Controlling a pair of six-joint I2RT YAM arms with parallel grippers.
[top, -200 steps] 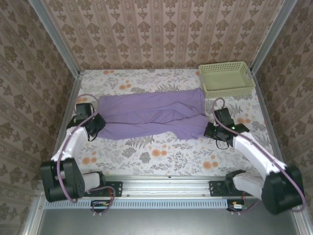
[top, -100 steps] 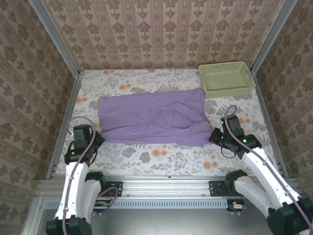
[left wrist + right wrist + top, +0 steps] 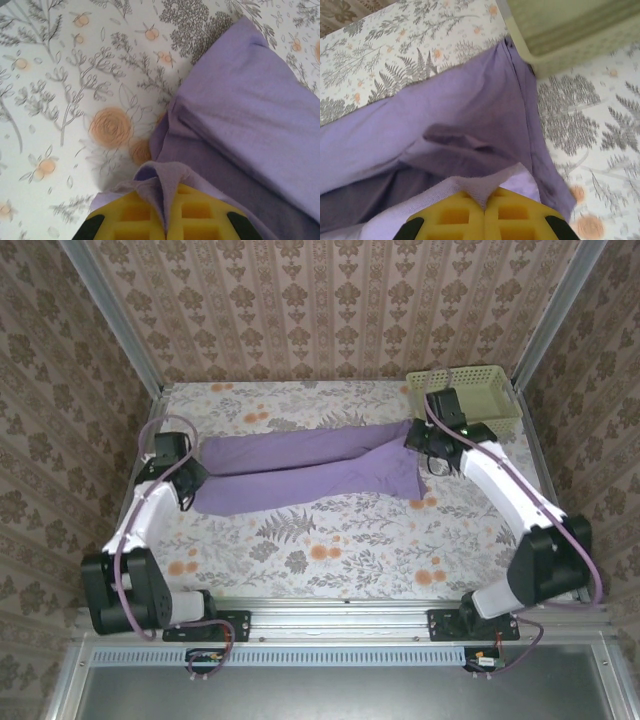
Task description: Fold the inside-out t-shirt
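Observation:
My right gripper needs to move outward next and down onto the shirt's rumpled layer (image 3: pixel 379 456) (image 3: pixel 455 134) to let go of the clamped fold, because the fold's cloth still hangs slack.
The lavender inside-out t-shirt (image 3: pixel 310 468) lies across the middle of the floral table as a long folded band. My left gripper (image 3: pixel 192 490) is shut on its near-left edge; in the left wrist view the fabric (image 3: pixel 240 115) is pinched between the yellow fingers (image 3: pixel 130 217). My right gripper (image 3: pixel 418 438) is shut on the shirt's right end, close to the basket. In the right wrist view a fold of the t-shirt (image 3: pixel 435 130) is clamped between the yellow fingers (image 3: pixel 515 210), and the cloth hangs slack below them.
A pale green mesh basket (image 3: pixel 490 400) stands at the back right corner, its wall (image 3: pixel 570 35) just beyond the shirt's right end. Patterned walls and metal rails enclose the table. Bare floral tabletop (image 3: pixel 330 550) stretches in front of the shirt.
Both grippers moved from the near side of the table away toward the back, carrying the shirt's near edge over it. The shirt went from a wide flat rectangle to a narrower band.

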